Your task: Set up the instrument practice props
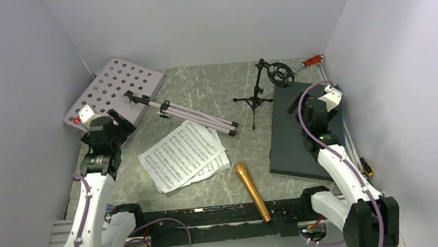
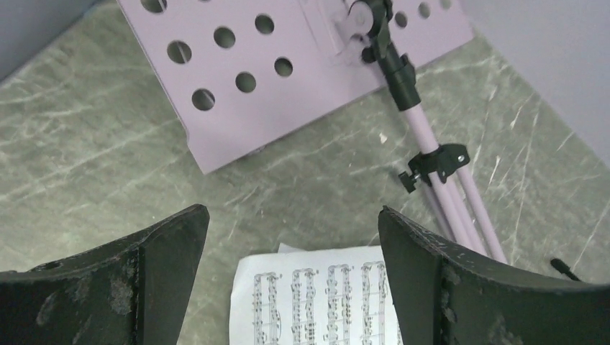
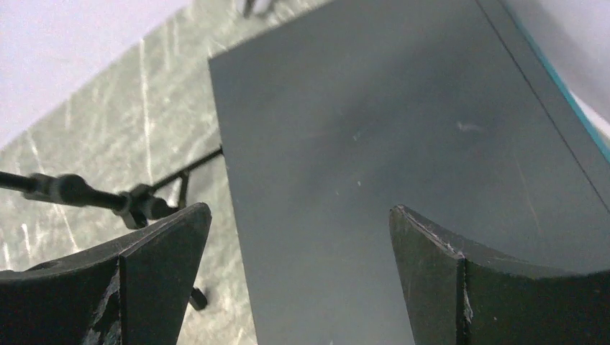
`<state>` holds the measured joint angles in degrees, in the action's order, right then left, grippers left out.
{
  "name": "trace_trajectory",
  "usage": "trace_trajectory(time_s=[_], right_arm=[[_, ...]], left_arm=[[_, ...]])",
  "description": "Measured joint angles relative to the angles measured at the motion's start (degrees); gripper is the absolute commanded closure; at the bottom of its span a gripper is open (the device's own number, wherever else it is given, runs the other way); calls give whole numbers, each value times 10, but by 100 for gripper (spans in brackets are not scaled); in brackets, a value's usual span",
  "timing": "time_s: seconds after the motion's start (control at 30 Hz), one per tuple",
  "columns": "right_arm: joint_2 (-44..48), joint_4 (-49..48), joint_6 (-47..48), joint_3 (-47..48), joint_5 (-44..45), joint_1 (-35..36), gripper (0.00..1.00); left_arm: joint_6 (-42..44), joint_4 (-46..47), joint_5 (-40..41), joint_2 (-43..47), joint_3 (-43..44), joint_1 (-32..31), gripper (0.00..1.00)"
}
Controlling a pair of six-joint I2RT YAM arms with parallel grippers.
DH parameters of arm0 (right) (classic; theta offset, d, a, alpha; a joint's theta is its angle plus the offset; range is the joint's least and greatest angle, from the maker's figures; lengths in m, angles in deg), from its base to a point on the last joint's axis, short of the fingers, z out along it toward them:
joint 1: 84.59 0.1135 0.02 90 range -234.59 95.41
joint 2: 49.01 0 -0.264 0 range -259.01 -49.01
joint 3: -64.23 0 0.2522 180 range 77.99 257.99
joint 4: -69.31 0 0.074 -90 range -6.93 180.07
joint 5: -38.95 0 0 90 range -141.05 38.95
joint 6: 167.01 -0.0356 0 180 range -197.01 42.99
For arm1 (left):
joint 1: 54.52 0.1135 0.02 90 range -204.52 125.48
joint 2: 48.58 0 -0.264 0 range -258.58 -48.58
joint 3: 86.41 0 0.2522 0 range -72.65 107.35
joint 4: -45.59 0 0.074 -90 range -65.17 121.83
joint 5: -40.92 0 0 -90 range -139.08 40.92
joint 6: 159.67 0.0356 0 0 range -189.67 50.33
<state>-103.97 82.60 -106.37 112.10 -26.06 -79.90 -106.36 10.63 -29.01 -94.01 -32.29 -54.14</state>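
Observation:
My left gripper should next reach outward and down onto the end of the music stand's black sleeve [image 1: 146, 101] [image 2: 404, 93] that is clear of the holed panel, because the sleeve is outward and below.
The pale lilac music stand [image 1: 119, 87] lies flat at the back left, its folded legs [image 1: 198, 116] pointing toward the middle. Two printed music sheets [image 1: 184, 156] lie overlapped at the centre. A gold microphone [image 1: 251, 192] lies near the front rail. The small black mic stand [image 1: 256, 100] stands at the back, with its ring mount [image 1: 280, 74] by the slab's far corner. My left gripper [image 1: 119, 122] hangs open and empty by the stand's near edge; in its wrist view the left gripper [image 2: 293, 215] frames the sheets [image 2: 316, 295]. My right gripper [image 3: 301, 208] is open above the slab.
A dark grey flat slab [image 1: 302, 128] covers the right side under the right arm. A red-handled wrench [image 1: 312, 61] lies in the back right corner. White walls close in the left, back and right. A black rail [image 1: 212, 215] runs along the front edge.

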Motion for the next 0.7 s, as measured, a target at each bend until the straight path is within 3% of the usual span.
trace_trajectory(time_s=[0.3, 0.7], right_arm=[[-17, 105, -12, 40, -61, -1, 0], [-31, 98, 43, 29, -284, 6, 0]], left_arm=[[6, -75, -117, -175, 100, 0, 6], [-46, -16, -257, -339, 170, 0, 6]])
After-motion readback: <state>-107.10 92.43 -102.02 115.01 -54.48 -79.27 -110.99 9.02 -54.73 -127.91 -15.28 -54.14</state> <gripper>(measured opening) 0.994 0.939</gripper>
